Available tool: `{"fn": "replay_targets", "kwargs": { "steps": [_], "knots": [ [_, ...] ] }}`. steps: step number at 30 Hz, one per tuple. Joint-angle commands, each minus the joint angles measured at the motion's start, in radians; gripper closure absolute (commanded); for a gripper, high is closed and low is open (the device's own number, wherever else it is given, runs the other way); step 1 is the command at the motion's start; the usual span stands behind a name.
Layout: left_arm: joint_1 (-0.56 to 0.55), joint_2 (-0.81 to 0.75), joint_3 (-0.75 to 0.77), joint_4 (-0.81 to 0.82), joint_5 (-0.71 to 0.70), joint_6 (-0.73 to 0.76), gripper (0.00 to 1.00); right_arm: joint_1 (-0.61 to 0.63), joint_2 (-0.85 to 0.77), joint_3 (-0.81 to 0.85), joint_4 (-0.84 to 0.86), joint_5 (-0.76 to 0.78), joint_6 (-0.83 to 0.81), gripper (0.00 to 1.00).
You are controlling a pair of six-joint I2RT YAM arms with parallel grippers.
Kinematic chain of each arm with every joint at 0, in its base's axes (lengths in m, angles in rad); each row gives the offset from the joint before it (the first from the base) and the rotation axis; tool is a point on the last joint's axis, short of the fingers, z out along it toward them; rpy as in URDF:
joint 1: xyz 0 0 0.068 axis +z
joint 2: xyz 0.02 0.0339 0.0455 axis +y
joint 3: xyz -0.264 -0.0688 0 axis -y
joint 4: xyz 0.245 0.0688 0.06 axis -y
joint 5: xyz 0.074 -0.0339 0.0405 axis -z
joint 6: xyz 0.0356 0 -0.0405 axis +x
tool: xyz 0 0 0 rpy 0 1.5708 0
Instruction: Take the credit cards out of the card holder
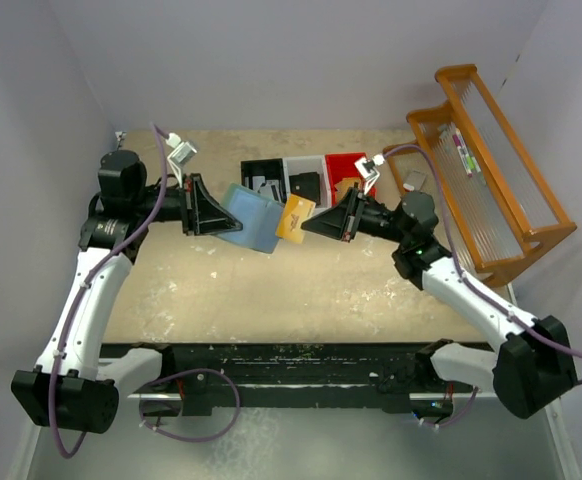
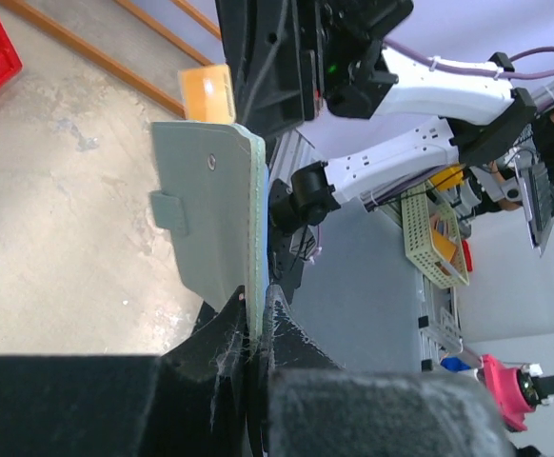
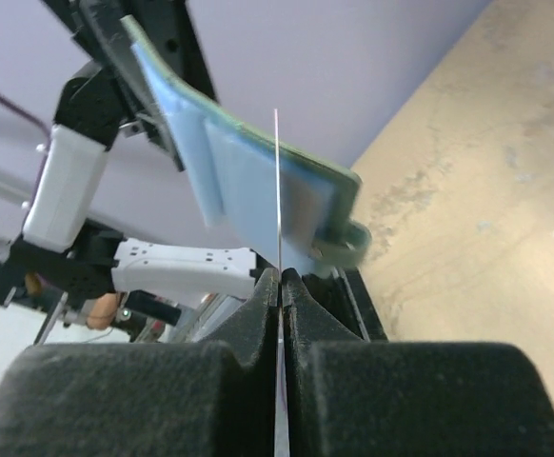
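I will next move my left gripper down and turn its fingers down to bring the card holder onto bare table near the black bin, while my right gripper holds the card.
My left gripper [image 1: 214,210] is shut on the pale teal card holder [image 1: 254,222] and holds it above the table. In the left wrist view the holder [image 2: 206,209] stands edge-up between my fingers [image 2: 255,328]. My right gripper [image 1: 316,222] is shut on the tan-orange credit card [image 1: 295,217], whose left edge meets the holder's right edge. I cannot tell whether the card is still in a slot. In the right wrist view the card shows edge-on as a thin line [image 3: 278,190] in front of the holder's blue inside [image 3: 239,181]. The card's corner also shows in the left wrist view [image 2: 207,92]. The grey-white card is in the black bin.
A black bin [image 1: 263,176], a white bin [image 1: 305,182] and a red bin [image 1: 346,168] stand in a row at the back of the table. An orange wooden rack [image 1: 491,190] stands along the right side. Purple walls close in the left and back.
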Motion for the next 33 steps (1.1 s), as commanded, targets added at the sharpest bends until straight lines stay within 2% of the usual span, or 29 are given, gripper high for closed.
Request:
{"fn": "replay_targets", "kwargs": {
  "steps": [1,3,5,7,11,13,16,20,30,31,33],
  "knots": [
    [0.0,-0.009,0.044,-0.049,0.08,0.132,1.0,-0.06,-0.065,0.108,-0.471,0.089,-0.288,1.0],
    [0.0,-0.014,0.058,-0.097,0.104,0.213,1.0,-0.085,-0.056,0.172,-0.658,0.204,-0.382,1.0],
    [0.0,-0.013,0.106,-0.243,0.076,0.404,1.0,-0.103,-0.026,0.235,-0.815,0.346,-0.452,1.0],
    [0.0,0.009,0.153,-0.402,-0.015,0.604,1.0,-0.116,0.019,0.324,-0.917,0.511,-0.496,1.0],
    [-0.002,0.108,0.212,-0.628,-0.209,0.839,1.0,-0.168,0.13,0.415,-0.942,0.613,-0.525,1.0],
    [-0.002,0.161,0.203,-0.699,-0.278,0.918,1.0,-0.168,0.204,0.492,-0.994,0.712,-0.551,1.0],
    [-0.021,0.244,0.173,-0.785,-0.404,1.033,1.0,-0.178,0.339,0.586,-1.027,0.775,-0.603,1.0],
    [-0.055,0.348,0.119,-0.806,-0.553,1.118,1.0,-0.183,0.485,0.708,-1.08,0.877,-0.669,1.0],
    [-0.067,0.525,0.066,-0.634,-0.735,1.161,1.0,-0.192,0.76,0.956,-1.172,0.961,-0.75,1.0],
    [-0.072,0.536,0.063,-0.611,-0.757,1.155,0.97,-0.192,0.785,0.979,-1.181,0.962,-0.755,1.0],
    [-0.082,0.544,0.058,-0.571,-0.782,1.149,0.83,-0.192,0.842,1.02,-1.203,0.946,-0.764,1.0]
  ]
}}
